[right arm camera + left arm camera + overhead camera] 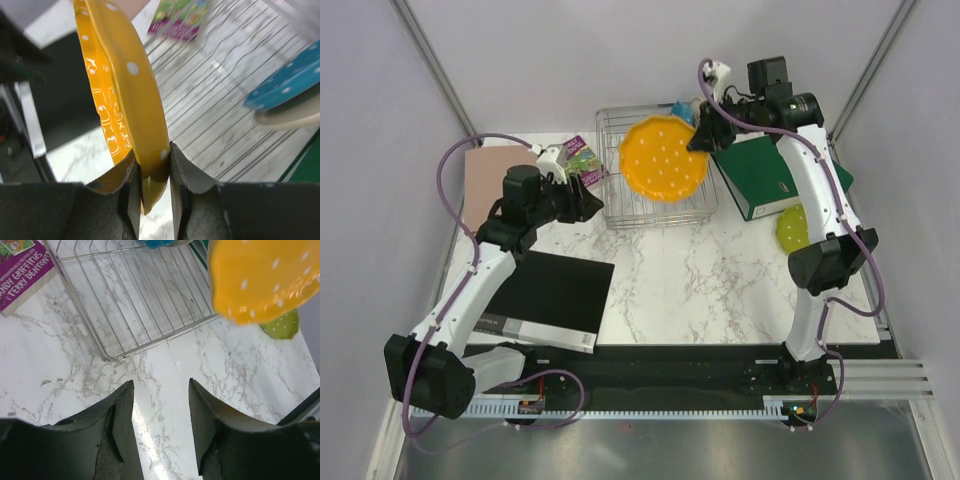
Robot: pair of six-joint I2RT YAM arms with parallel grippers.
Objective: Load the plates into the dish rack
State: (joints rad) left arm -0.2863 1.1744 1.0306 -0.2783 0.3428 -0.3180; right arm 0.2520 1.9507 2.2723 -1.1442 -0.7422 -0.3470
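I will move my right gripper left in the top view, turning, to the empty slot beside the blue plate, then lower to release, as the slot is below.
My right gripper [703, 137] is shut on the rim of the orange white-dotted plate [663, 158], holding it tilted on edge over the silver wire dish rack [620, 205]. In the right wrist view both fingers pinch the orange plate [131, 90] at the gripper [151, 155]. A blue dotted plate [285, 80] and a cream plate [292, 117] stand at the far side of the rack [215, 115]. A green dotted plate [792, 228] lies on the table to the right. My left gripper [161, 387] is open and empty over the marble, near the rack's [135, 300] front-left corner.
A green ring binder [760, 175] lies right of the rack, partly under my right arm. A purple paperback [582, 160] sits at the rack's left. A black book [545, 295] lies near the front left and a brown board [485, 175] at the back left.
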